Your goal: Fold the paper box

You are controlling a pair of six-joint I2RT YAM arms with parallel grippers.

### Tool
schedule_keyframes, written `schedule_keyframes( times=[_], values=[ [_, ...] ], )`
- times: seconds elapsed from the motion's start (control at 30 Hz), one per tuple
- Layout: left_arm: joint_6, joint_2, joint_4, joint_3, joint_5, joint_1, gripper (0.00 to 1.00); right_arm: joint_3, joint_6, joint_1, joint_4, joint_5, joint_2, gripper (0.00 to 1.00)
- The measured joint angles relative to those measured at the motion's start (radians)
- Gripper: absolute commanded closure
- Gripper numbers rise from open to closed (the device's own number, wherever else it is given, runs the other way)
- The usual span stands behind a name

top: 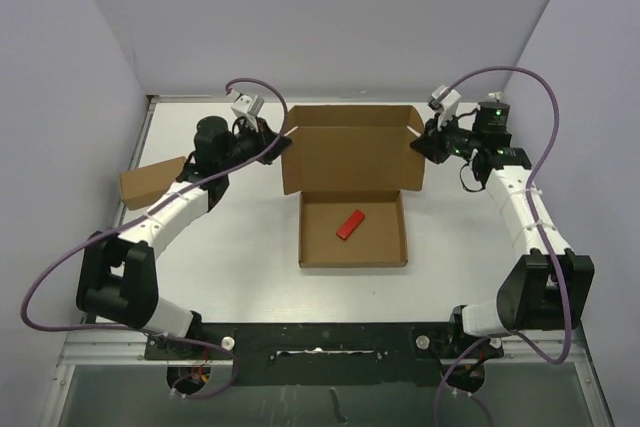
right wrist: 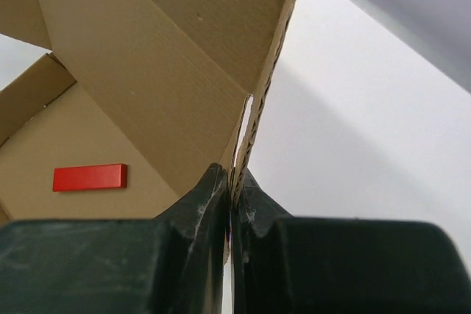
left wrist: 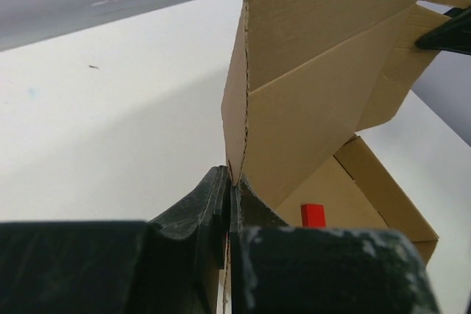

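Note:
My right gripper should next turn outward and swing the lid's outspread flap to the lid's side crease, which is to the gripper's left in the top view. Then it should let go of the flap.
The paper box (top: 350, 147) stands in the middle of the table, its lid raised upright behind the shallow tray (top: 400, 237). My left gripper (top: 282, 139) is shut on the lid's left side flap. In the left wrist view the flap's cardboard edge (left wrist: 239, 108) runs down between the closed fingers of that gripper (left wrist: 232, 179). My right gripper (top: 420, 143) is shut on the lid's right side flap. The right wrist view shows the doubled cardboard edge (right wrist: 257, 108) pinched in it (right wrist: 234, 182). A small red block (top: 350, 225) lies in the tray.
A much smaller brown cardboard box (top: 152, 180) lies at the left, beside the left arm's forearm. The red block (left wrist: 313, 215) (right wrist: 90, 177) shows in both wrist views. White walls close in the table at the back and sides.

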Motion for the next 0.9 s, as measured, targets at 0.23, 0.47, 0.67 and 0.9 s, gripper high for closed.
schedule_keyframes(
  times=[0.23,0.47,0.67,0.9],
  values=[
    [0.039,0.128,0.052,0.064,-0.193,-0.040,1.00,0.055,0.010,0.124,0.138,0.266,0.129,1.00],
    [0.058,0.162,0.051,0.116,-0.396,-0.108,1.00,0.056,0.023,0.235,0.252,0.553,0.183,1.00],
    [0.065,0.182,0.039,0.151,-0.525,-0.148,1.00,0.058,0.067,0.298,0.328,0.726,0.208,1.00],
    [0.055,0.227,0.047,0.188,-0.600,-0.156,1.00,0.072,0.080,0.372,0.426,0.910,0.265,1.00]
  ],
)
